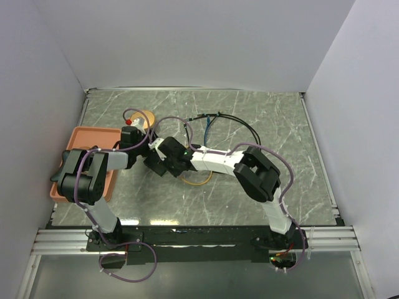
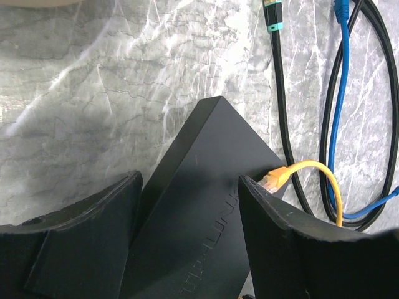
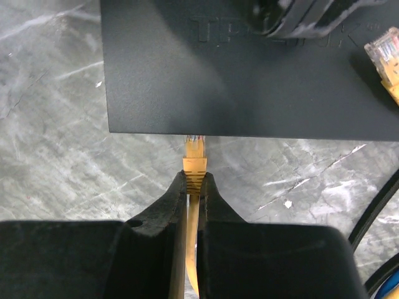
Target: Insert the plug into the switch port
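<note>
My right gripper pushes straight toward the switch's near edge (image 3: pixel 195 134) next and releases the boot there, since the yellow plug's clear tip still shows outside it.
The switch (image 3: pixel 206 75) is a flat matte-black box lying on the marble table, and its sockets are hidden under its near edge. My right gripper (image 3: pixel 194 177) is shut on the ribbed boot of the yellow plug (image 3: pixel 194 149). The plug's clear tip meets that near edge. My left gripper (image 2: pixel 190 212) stands open over the switch (image 2: pixel 199 187), a finger (image 2: pixel 293 243) on each side of its top face. In the top view the two grippers meet over the switch (image 1: pixel 156 167). A second yellow plug (image 3: pixel 386 59) lies loose at the switch's right end.
An orange tray (image 1: pixel 81 140) sits under the left arm. A round wooden disc (image 1: pixel 142 117) lies behind it. Black cables (image 2: pixel 283 124) and blue cables (image 2: pixel 340 93) loop to the right of the switch, one ending in a teal-tipped connector (image 2: pixel 272 15). The yellow cable's loop (image 1: pixel 199 182) lies under the right arm.
</note>
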{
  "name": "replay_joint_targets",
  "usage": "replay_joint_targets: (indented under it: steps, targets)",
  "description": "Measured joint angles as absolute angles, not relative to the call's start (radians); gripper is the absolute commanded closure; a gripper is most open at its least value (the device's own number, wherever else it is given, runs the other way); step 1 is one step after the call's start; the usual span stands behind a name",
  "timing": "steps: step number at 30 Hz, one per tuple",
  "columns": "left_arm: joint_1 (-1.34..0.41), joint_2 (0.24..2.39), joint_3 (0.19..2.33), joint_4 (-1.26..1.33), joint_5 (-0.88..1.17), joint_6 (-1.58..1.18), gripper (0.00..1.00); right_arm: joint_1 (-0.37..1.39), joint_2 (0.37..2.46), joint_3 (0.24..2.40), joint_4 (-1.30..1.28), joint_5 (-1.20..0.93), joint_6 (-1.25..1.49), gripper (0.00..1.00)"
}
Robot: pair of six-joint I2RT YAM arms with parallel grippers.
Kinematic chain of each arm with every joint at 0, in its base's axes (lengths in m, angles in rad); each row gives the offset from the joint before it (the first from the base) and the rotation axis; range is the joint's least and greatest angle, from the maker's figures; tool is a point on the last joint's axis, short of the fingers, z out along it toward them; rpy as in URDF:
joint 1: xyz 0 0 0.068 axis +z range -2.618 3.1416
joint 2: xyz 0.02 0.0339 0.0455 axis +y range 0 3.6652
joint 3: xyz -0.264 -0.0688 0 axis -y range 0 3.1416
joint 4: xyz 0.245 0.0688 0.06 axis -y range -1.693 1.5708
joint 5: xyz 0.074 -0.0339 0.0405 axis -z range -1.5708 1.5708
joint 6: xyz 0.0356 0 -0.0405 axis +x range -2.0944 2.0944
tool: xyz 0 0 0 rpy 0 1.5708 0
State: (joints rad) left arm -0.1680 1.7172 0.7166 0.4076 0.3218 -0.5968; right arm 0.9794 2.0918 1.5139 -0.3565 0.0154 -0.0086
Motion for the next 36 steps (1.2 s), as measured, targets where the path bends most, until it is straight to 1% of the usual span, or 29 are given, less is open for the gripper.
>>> replay_joint_targets:
  steps: [14, 31, 34, 35, 36]
  targets:
    - [-0.159, 1.677, 0.667, 0.416, 0.295, -0.623, 0.35, 0.990, 2.114, 1.537, -0.381, 0.068, 0.093, 1.00]
    - [-0.153, 1.657, 0.622, 0.463, 0.299, -0.624, 0.38, 0.978, 2.114, 1.537, -0.381, 0.018, 0.074, 1.00]
    - [-0.151, 1.655, 0.622, 0.458, 0.303, -0.622, 0.41, 0.974, 2.114, 1.537, -0.382, 0.002, 0.057, 1.00]
    - [-0.150, 1.653, 0.622, 0.451, 0.307, -0.621, 0.45, 0.974, 2.114, 1.537, -0.382, -0.002, 0.053, 1.00]
    - [-0.148, 1.652, 0.622, 0.444, 0.313, -0.620, 0.46, 0.974, 2.114, 1.538, -0.382, -0.006, 0.050, 1.00]
